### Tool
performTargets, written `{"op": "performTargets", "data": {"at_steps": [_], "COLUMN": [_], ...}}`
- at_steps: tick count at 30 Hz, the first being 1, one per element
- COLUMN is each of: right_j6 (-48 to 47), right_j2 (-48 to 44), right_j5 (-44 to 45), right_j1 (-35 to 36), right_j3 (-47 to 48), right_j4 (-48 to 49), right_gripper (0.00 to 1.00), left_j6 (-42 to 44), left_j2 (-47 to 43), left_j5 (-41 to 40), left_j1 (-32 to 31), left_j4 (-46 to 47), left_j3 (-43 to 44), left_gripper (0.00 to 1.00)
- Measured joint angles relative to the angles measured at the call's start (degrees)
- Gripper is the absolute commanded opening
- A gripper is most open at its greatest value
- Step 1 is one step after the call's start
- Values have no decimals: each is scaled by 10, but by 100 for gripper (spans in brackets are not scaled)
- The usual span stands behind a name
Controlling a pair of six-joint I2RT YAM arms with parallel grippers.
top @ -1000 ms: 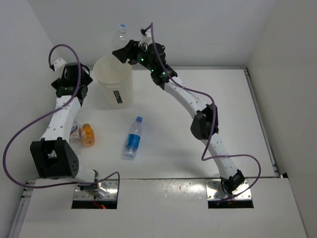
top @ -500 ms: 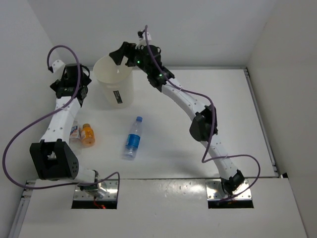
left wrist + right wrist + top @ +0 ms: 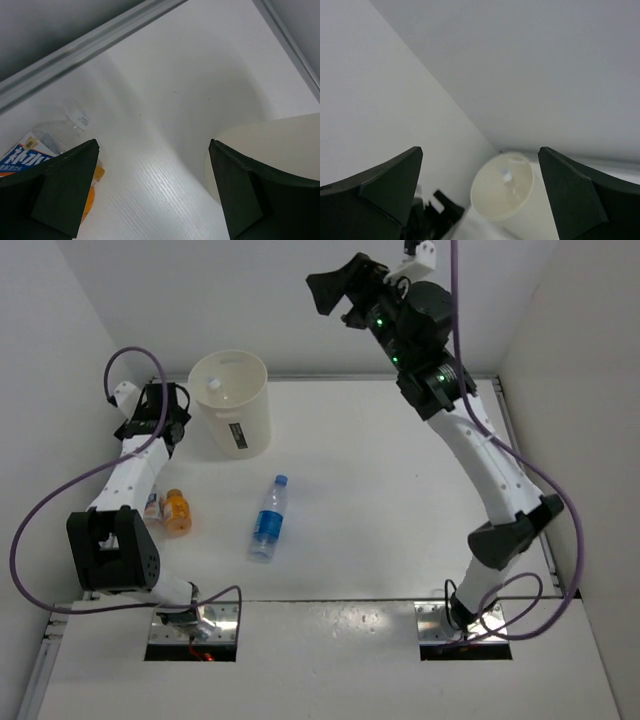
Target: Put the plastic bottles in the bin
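I will move my right gripper down, back and to the left in the top view onto the clear bottle's end with the blue cap (image 3: 280, 484), because that end lies nearest it.
The bin (image 3: 245, 425) stands at the back left, and a clear bottle's pale cap (image 3: 213, 385) shows inside it; the right wrist view looks down into the bin (image 3: 487, 200) at the same cap (image 3: 506, 176). A clear bottle with a blue label and blue cap (image 3: 267, 520) lies mid-table. An orange bottle (image 3: 176, 512) lies at the left beside another clear labelled bottle (image 3: 152, 505). My right gripper (image 3: 332, 295) is open and empty, high above and to the right of the bin. My left gripper (image 3: 163, 408) is open just left of the bin, empty.
White walls close in the table on the left, back and right. In the left wrist view the bin's wall (image 3: 260, 145) is at the right, and the orange bottle (image 3: 91, 195) and the clear labelled bottle (image 3: 50, 137) lie at the left by the wall's rail (image 3: 85, 50).
My right gripper opened over the bin and the clear bottle it held dropped in. That arm then rose and swung right. The left arm shifted slightly.
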Motion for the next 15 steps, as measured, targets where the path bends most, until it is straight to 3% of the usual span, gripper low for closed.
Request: {"op": "performTargets", "data": {"at_steps": [4, 8, 10, 12, 15], "right_j6": [50, 192, 258, 303, 307], "right_j2": [-113, -209, -205, -162, -38], "right_j5": [-4, -21, -54, -96, -167], "right_j1": [-3, -7, -12, -16, -15], "right_j3": [-207, -510, -596, -620, -528], "right_j4": [3, 38, 17, -24, -116], "right_gripper": [100, 100, 100, 98, 98], "left_j6": [-22, -40, -45, -51, -68], "left_j2": [12, 15, 15, 15, 15], "left_j5": [2, 2, 2, 4, 10], "left_j1": [0, 0, 0, 0, 0], "left_j4": [-7, -14, -14, -13, -13], "left_j3": [-3, -9, -13, -24, -49], "left_gripper": [99, 99, 99, 99, 99]}}
